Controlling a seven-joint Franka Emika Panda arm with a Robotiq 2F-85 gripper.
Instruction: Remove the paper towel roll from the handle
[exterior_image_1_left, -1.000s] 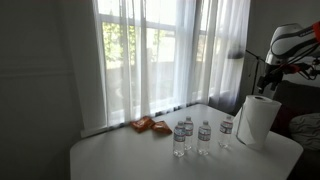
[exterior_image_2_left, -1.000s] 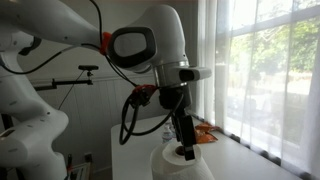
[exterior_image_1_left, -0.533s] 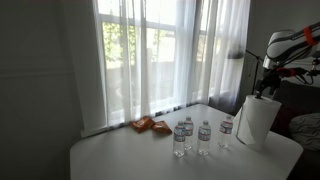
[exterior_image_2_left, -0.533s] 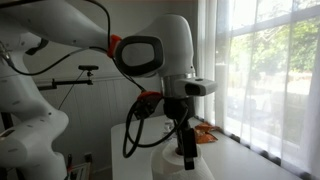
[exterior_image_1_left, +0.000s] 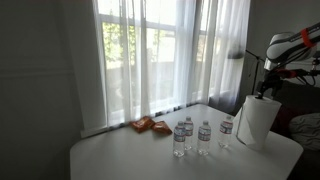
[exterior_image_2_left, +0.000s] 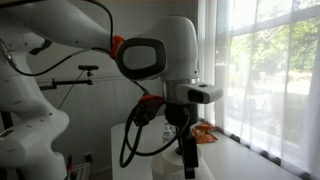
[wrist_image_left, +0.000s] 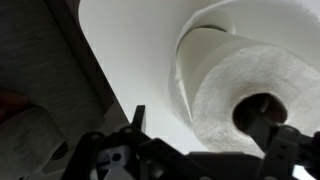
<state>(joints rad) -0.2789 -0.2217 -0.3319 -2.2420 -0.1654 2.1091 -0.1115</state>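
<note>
The robot's gripper will stay low next and close its fingers onto the roll's rim (wrist_image_left: 214, 117), with one finger at the roll's core hole and the other outside the roll.
The paper towel roll (exterior_image_1_left: 257, 122) is a tall white cylinder standing upright on the white table's right end. In the wrist view its top (wrist_image_left: 240, 80) fills the right side, with the dark core hole (wrist_image_left: 262, 112) showing. The handle is hidden inside the roll, and I cannot make out its rod. My gripper (exterior_image_1_left: 265, 90) hangs straight down right over the roll's top. It also shows in an exterior view (exterior_image_2_left: 187, 160), low over the roll. In the wrist view its dark fingers (wrist_image_left: 210, 140) are spread apart, one beside the core hole, holding nothing.
Four small clear water bottles (exterior_image_1_left: 203, 136) stand in a row left of the roll. Two orange packets lie behind them near the curtained window (exterior_image_1_left: 160, 55). The table edge (exterior_image_1_left: 290, 150) is close to the roll. My own white arm (exterior_image_2_left: 30, 120) stands behind.
My gripper has come down toward the top of the roll and shifted slightly. The roll and the bottles have not moved.
</note>
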